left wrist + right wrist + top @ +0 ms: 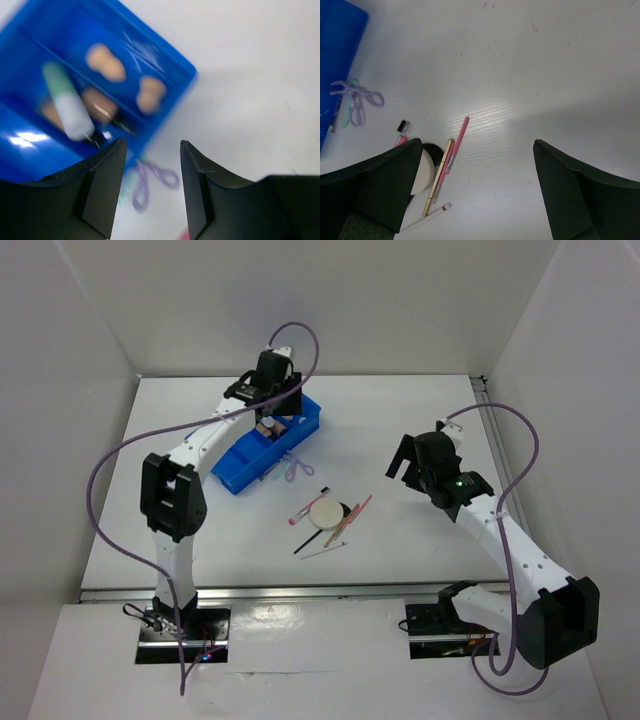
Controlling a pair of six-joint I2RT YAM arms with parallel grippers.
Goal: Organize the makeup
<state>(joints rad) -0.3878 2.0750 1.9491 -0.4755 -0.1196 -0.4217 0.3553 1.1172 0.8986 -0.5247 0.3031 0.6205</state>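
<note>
My left gripper moves back and down onto the round cream powder puff's rim by the pink-handled brush next, as the puff lies on top of the thin black brush.
Loose makeup lies mid-table: a round cream powder puff, pink pencils, a thin black brush, a small pink-handled brush and a white pencil. In the right wrist view I see the powder puff, a pink pencil and a gold pencil. My right gripper is open and empty, above the table right of this pile. My left gripper is open and empty over the blue bin's far end. The bin holds beige sponges, a pale tube and two tan makeup bottles with black caps.
A purple-handled looped tool lies on the table beside the bin's right side; it also shows in the left wrist view and the right wrist view. White walls enclose the table on three sides.
</note>
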